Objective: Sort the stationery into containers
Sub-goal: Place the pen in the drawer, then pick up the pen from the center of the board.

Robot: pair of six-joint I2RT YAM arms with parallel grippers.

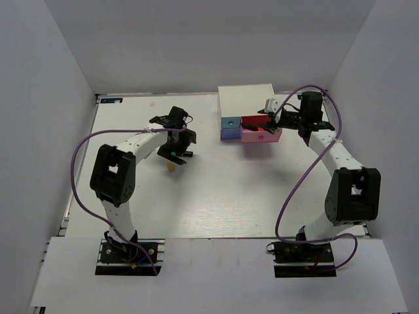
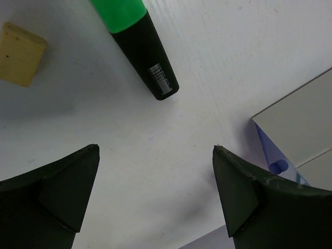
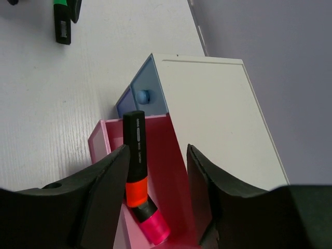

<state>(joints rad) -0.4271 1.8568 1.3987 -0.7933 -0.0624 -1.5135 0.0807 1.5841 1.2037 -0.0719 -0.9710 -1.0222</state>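
The left gripper moves down next so its open fingers straddle the black end of the green-ended marker, because the marker lies flat on the table below them.
The pink drawer [image 3: 98,140] of the white box [image 3: 218,114] is pulled out. The pink-ended marker [image 3: 155,225] lies inside it, and the orange-ended marker [image 3: 136,155], just let go, is dropping in. My right gripper [image 3: 158,150] is open and empty just above that drawer; in the top view it [image 1: 269,124] hangs over the drawer [image 1: 262,136]. The green-ended marker [image 2: 137,46] and the tan eraser block [image 2: 19,53] lie on the table. My left gripper [image 2: 155,150] is open and empty above the table, just short of the marker; in the top view it [image 1: 174,145] hovers over the marker [image 1: 173,154] and the eraser [image 1: 169,167].
The small blue drawer [image 3: 148,93] and the wide blue-purple drawer [image 3: 123,105] are shut, left of the pink one. The box stands at the back of the white table [image 1: 216,196]. Grey walls enclose the table. The green marker also shows far off in the right wrist view [image 3: 62,23].
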